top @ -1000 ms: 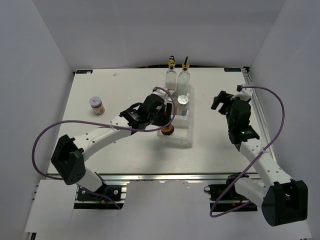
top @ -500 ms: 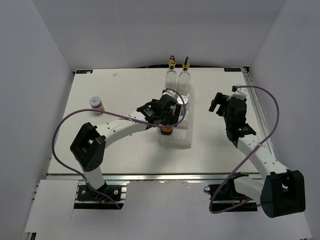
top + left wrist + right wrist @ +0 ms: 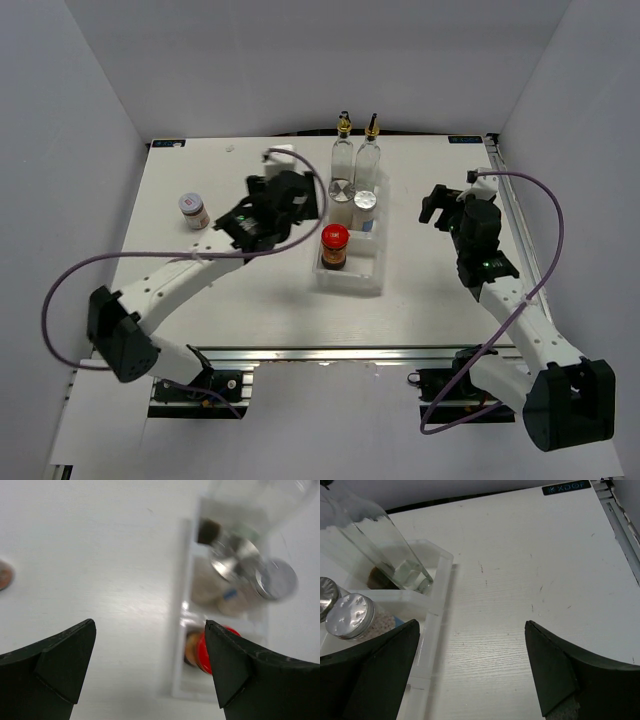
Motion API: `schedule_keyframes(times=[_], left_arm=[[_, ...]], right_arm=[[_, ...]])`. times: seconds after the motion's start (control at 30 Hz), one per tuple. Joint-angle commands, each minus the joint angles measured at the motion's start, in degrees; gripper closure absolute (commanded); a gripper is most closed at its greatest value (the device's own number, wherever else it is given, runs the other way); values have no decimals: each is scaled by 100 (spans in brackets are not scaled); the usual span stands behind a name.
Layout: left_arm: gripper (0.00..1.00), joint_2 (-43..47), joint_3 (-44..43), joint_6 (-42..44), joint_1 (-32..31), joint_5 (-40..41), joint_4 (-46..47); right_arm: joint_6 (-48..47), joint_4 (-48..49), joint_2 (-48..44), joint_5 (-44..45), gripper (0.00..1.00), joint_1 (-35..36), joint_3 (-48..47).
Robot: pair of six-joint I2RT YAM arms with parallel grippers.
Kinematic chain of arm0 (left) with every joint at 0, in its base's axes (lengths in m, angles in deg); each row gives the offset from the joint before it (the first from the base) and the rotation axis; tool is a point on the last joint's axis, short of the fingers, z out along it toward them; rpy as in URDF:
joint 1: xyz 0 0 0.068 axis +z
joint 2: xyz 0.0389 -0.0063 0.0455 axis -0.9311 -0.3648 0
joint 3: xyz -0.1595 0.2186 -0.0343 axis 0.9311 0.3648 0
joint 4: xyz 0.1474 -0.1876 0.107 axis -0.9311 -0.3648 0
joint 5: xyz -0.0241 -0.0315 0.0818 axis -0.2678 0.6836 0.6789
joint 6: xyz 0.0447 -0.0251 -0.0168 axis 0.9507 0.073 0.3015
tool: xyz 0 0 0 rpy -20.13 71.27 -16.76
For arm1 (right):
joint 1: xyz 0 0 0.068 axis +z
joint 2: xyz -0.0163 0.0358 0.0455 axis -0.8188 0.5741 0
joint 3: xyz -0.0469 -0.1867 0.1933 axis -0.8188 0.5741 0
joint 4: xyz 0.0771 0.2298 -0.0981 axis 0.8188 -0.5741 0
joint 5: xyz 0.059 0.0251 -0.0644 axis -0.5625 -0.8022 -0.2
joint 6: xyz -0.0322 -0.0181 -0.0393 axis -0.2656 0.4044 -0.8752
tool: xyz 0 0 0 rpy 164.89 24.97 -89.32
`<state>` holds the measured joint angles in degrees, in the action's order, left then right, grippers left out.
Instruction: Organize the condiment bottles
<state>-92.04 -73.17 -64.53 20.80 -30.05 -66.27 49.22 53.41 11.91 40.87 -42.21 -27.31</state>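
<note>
My left gripper needs to swing to the left in the top view next and lower, open, over the white-lidded jar's lid (image 3: 190, 203), as only that jar is outside the tray (image 3: 352, 278).
Two tall glass bottles (image 3: 343, 152) (image 3: 369, 152) with gold tops stand at the far end of the white tray (image 3: 352, 278). Two silver-lidded shakers (image 3: 342, 190) (image 3: 366, 200) sit in its middle part. The red-capped brown jar (image 3: 335, 246) stands upright in the near compartment, also in the left wrist view (image 3: 201, 649). The white-lidded jar (image 3: 193, 210) stands alone on the table at the left. My left gripper (image 3: 303, 192) (image 3: 150, 626) is open and empty, left of the tray. My right gripper (image 3: 437, 204) (image 3: 472, 626) is open and empty, right of the tray.
The right wrist view shows a glass bottle (image 3: 375, 535), a shaker lid (image 3: 350, 615) and the tray's right wall (image 3: 439, 607). The table's right rail (image 3: 510, 215) runs behind my right arm. White walls enclose the table on three sides.
My left gripper has let go of the red-capped jar in the tray's near compartment and pulled back to the left. The right arm has hardly moved.
</note>
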Motion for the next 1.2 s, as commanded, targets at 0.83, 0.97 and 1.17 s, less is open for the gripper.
schedule_keyframes(times=[0.83, 0.97, 1.17], left_arm=[[2, -1710, 447, 672, 4772, -1267, 1578], [2, -2071, 130, 734, 4964, -1312, 1640], [5, -2397, -239, 910, 5010, -1022, 1438]], right_arm=[[-278, 115, 184, -220, 11, -36, -261], [-295, 124, 114, -176, 11, -27, -226], [-330, 132, 43, -123, 11, -27, -199]])
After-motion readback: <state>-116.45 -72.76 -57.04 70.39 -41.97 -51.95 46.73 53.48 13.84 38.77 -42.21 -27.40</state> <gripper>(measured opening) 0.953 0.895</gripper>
